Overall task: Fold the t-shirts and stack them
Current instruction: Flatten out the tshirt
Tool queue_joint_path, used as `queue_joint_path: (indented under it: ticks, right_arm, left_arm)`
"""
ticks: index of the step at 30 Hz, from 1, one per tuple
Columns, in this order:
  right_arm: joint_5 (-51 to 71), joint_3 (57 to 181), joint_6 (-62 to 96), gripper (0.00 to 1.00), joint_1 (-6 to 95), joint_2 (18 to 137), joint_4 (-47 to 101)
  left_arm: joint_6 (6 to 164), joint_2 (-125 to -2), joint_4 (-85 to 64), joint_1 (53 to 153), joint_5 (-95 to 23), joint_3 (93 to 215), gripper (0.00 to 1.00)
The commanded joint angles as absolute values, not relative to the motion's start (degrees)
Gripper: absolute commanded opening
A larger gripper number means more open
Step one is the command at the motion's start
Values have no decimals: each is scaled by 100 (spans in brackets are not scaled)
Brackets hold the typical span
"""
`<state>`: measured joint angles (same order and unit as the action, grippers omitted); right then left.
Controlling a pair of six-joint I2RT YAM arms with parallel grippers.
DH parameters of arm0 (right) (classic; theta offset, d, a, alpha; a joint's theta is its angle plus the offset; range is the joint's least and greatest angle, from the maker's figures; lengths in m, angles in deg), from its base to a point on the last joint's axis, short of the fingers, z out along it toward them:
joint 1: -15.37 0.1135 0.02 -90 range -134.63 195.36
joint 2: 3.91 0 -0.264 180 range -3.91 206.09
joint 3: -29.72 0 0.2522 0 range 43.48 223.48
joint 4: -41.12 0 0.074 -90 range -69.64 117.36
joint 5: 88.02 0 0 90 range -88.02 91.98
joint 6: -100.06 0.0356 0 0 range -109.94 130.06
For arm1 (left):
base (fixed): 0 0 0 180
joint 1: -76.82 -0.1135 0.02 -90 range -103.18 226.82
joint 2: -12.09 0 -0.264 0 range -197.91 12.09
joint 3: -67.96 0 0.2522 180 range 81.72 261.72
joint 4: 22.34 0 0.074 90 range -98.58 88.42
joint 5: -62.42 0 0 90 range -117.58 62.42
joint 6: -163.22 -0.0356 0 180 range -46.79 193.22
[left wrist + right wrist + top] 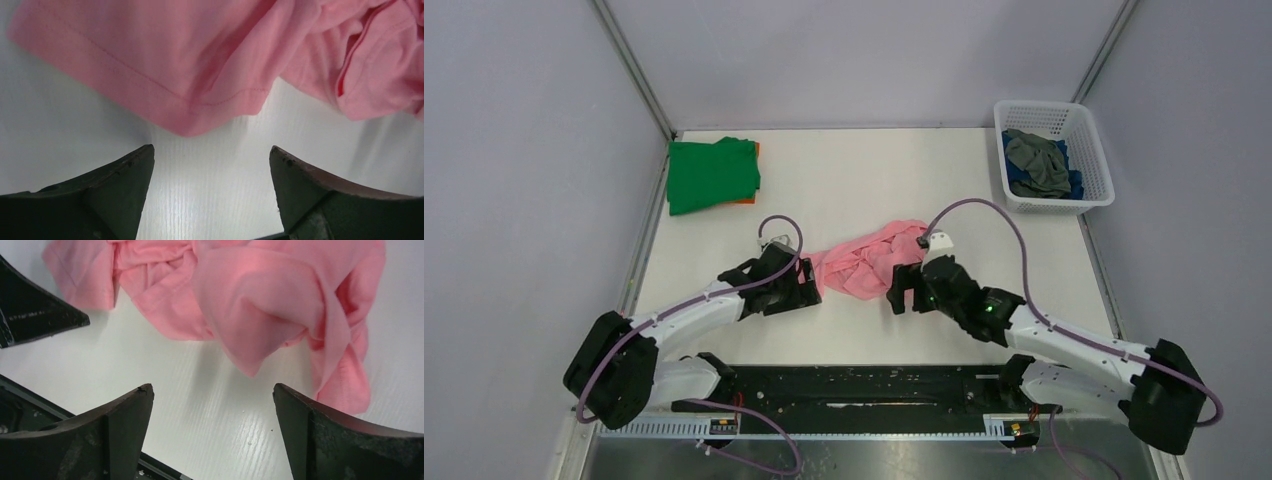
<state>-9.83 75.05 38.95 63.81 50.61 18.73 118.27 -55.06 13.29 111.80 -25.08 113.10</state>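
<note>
I should lower my right gripper outward over the near tip of the pink t-shirt and close, because that tip sticks out toward the gap between the open fingers.
A crumpled pink t-shirt (867, 258) lies in a heap at the middle of the table. My left gripper (810, 291) stands open just left of the heap's near corner; in the left wrist view a hemmed corner of the pink t-shirt (165, 65) lies just beyond the bare gap of the gripper (211, 150). My right gripper (902, 294) is open at the heap's near right side, with the pink t-shirt (250, 300) ahead of the gripper (212, 388) and bare table between the fingers. A folded green t-shirt (712, 175) lies on an orange one (752, 166) at the far left.
A white lattice basket (1096, 160) at the far right corner holds grey (1036, 162) and blue (1074, 184) cloth. Grey walls close in the table on three sides. The left gripper's black finger (35, 315) shows at the left of the right wrist view.
</note>
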Motion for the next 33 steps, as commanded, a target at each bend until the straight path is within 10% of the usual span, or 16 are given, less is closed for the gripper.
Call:
queue_joint_path:
  ticks: [1,7,15,19,24,33]
  right_arm:
    - [-2145,7463,4127,97,6994,5628,2492]
    - [-2735,7582,4457,95,7197,6470,2988]
    - [-3433,7530,4616,82,7198,7307,3889]
    - [-3554,7793,4748,68,7200,7685,3674]
    - [-3888,7666,5043,22,7192,7547,3456]
    - [-3627,6984,4598,0,7191,5312,2795]
  left_arm:
    - [11924,-6017,922,11240,-1988,11684,83]
    - [11953,-6803,653,11268,-1915,11932,70]
    - [11927,-7281,671,11268,-1717,12038,0]
    - [11935,-7140,736,11267,-1625,11974,0]
    - [11987,-6606,995,11268,-1255,11784,0]
    - [11834,-4325,675,11268,-807,10944,0]
